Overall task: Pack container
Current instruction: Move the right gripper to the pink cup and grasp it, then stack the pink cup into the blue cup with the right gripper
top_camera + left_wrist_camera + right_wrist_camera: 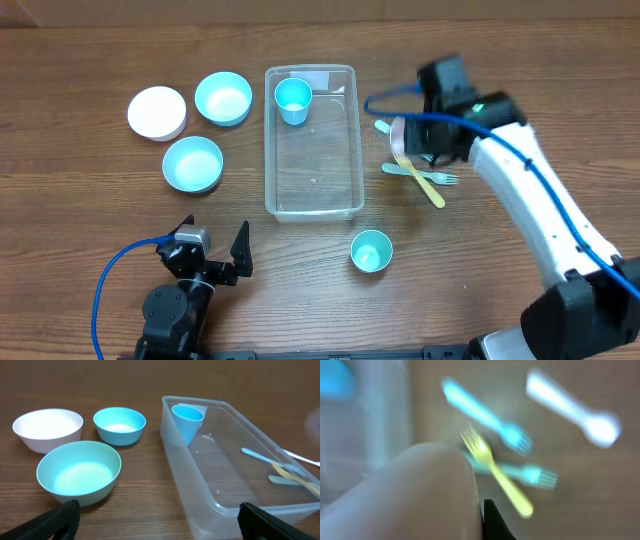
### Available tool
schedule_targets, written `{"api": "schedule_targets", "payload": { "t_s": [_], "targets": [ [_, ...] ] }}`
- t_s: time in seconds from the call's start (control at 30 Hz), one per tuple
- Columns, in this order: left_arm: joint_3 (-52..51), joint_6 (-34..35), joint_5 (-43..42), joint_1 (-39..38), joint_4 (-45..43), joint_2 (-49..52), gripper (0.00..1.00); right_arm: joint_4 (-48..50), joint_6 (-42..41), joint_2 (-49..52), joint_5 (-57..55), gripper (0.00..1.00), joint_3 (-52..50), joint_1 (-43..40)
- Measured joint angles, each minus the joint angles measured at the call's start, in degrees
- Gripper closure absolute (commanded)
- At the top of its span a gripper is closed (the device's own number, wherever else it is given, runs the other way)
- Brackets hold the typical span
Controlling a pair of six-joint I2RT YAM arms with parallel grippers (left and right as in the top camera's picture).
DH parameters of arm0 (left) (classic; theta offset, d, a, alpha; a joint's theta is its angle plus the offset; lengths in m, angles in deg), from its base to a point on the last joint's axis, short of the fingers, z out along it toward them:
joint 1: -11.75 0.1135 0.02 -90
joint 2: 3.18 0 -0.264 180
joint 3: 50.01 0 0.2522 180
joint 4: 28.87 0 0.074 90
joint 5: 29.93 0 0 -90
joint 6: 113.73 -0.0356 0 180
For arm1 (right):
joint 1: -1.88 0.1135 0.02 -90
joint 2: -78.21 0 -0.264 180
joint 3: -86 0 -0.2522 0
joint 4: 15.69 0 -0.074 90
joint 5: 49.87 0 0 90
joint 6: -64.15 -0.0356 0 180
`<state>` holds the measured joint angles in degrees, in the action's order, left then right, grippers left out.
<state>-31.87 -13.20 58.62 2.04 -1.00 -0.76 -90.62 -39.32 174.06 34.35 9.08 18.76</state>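
Observation:
My right gripper should move the white cup left in the overhead view and lower it onto the light-blue cup (293,100), to pack it inside the container (312,205).
The clear rectangular container (312,205) lies in the middle of the table, with a light-blue cup (293,99) standing in its far end. It also shows in the left wrist view (200,495), with the cup (187,420) inside. My right gripper (425,135) hangs just right of the container, over the cutlery, shut on a white cup (398,135). In the blurred right wrist view the white cup (420,495) fills the lower left against one black finger (492,522). My left gripper (215,262) is open and empty near the front edge, also in its wrist view (160,527).
A yellow fork (425,183), two blue forks (440,177) and a white spoon (590,422) lie right of the container. A second light-blue cup (371,250) stands in front of it. A white bowl (157,111) and two light-blue bowls (222,98) (192,164) sit to the left.

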Motion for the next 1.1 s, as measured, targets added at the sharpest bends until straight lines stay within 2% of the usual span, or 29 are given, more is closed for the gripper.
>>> {"api": "schedule_targets", "payload": {
  "t_s": [0.1,0.23,0.33,0.47,0.67,1.1],
  "targets": [
    [-0.02,-0.02,0.0,0.0,0.02,0.0,0.0,7.52,0.26,-0.22,1.57,0.96,9.68,1.11],
    [-0.02,0.0,0.02,0.0,0.02,0.0,0.0,17.57,0.85,1.73,8.9,0.96,10.38,6.78],
    [-0.02,-0.02,0.0,0.0,0.02,0.0,0.0,22.86,1.11,11.76,11.87,0.96,11.72,12.33],
    [-0.02,-0.02,0.0,0.0,0.02,0.0,0.0,25.59,0.61,22.8,12.81,0.96,12.39,13.46],
    [-0.02,-0.02,0.02,0.0,0.02,0.0,0.0,34.95,0.17,24.87,8.35,0.96,13.94,13.2],
    [-0.02,-0.02,0.02,0.0,0.02,0.0,0.0,34.56,0.17,28.83,5.27,0.96,14.08,11.54]
  ]
}}
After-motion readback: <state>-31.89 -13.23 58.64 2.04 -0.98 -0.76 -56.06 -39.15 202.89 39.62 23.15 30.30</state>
